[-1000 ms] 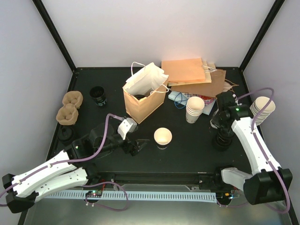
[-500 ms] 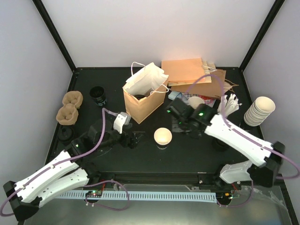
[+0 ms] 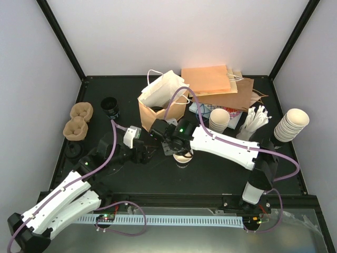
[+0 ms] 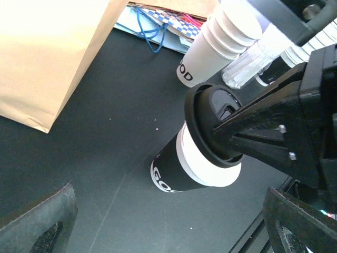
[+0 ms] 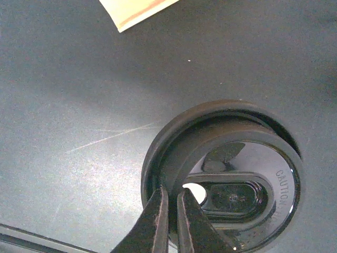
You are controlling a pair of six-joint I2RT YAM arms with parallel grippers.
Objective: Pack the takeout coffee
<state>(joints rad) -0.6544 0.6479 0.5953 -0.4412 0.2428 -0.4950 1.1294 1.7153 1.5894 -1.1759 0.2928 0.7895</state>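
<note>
I will next lower the lid in my right gripper onto the cup's white opening below and let go of it, because the cup's rim shows past the lid.
A white paper cup with a black sleeve stands at the table's middle and also shows in the top view. A round black lid sits over its mouth, slightly askew. My right gripper is shut on the lid's rim, and white shows through the sip hole. In the top view the right gripper covers most of the cup. My left gripper is open and empty just left of the cup, with its fingers apart.
An upright brown paper bag stands behind the cup. Stacked lidless cups, white utensils and another white stack are at the right. Flat brown bags lie at the back. Pulp carriers and a black cup are at the left.
My right arm has swung from the right side to the table's middle and brought the black lid onto the open cup. My left gripper has drawn back a little to the left.
</note>
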